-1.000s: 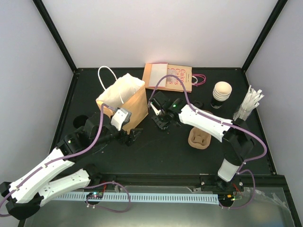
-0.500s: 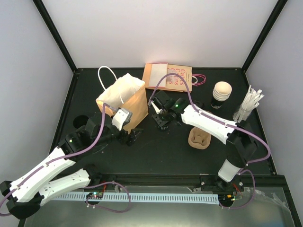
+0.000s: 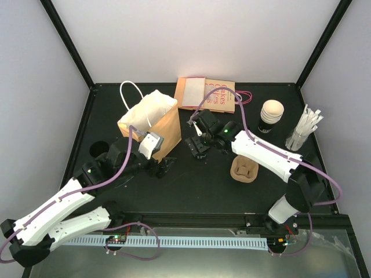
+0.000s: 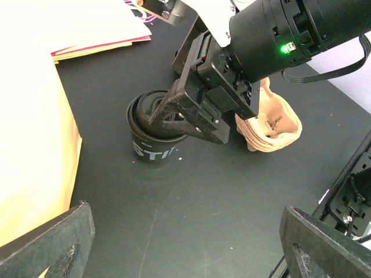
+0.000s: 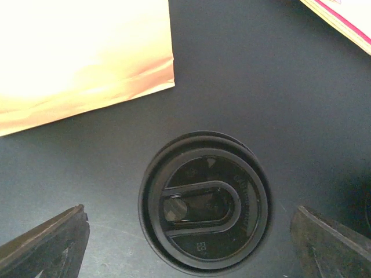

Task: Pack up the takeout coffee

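My right gripper will go down around the round black lid [image 5: 204, 201] next and close its fingers on it, because they are open above the lid and the lid is centered between them.
The takeout coffee [image 4: 152, 138] is a small black cup standing upright on the black table, just right of the brown paper bag [image 3: 152, 119]. Its round black lid [image 5: 204, 201] sits on top. My right gripper [image 3: 200, 139] hovers straight over it, open, with one finger [image 5: 46, 243] on each side of the lid and clear of it. My left gripper [image 4: 185, 249] is open and high over bare table, near the bag's front corner, with nothing between its fingers. In the left wrist view the right gripper partly covers the cup's rim.
A brown pulp cup carrier [image 3: 244, 169] lies right of the cup. Flat printed paper bags [image 3: 210, 94] lie at the back. A second black cup with a pale top [image 3: 271, 114] and white wrapped straws [image 3: 304, 130] stand at the far right.
My right gripper has opened wide and let go of the cup's lid. The right arm has shifted to the right. The left arm has barely moved.
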You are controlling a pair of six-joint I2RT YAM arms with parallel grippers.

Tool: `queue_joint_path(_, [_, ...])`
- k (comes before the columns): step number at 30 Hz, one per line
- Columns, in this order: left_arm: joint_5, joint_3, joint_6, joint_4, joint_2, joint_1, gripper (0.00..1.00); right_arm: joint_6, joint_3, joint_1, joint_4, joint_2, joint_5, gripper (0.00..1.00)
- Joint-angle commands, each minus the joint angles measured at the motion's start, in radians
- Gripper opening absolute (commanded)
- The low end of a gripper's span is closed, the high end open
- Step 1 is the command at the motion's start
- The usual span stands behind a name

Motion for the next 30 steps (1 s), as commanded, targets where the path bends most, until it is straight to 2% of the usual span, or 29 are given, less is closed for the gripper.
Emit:
queue_joint_path(1, [0.0, 0.016, -0.008, 0.001, 0.005, -0.004, 0.9, 0.015, -0.004, -0.008, -0.006, 0.005, -0.004, 0.98])
queue_joint_path(11, [0.006, 0.017, -0.006, -0.004, 0.004, -0.004, 0.9, 0.063, 0.059, -0.013, -0.062, 0.095, 0.009, 0.98])
queue_joint_path(30, [0.007, 0.024, 0.002, -0.002, 0.016, -0.004, 0.9, 0.084, 0.062, -0.031, -0.076, 0.13, 0.017, 0.91])
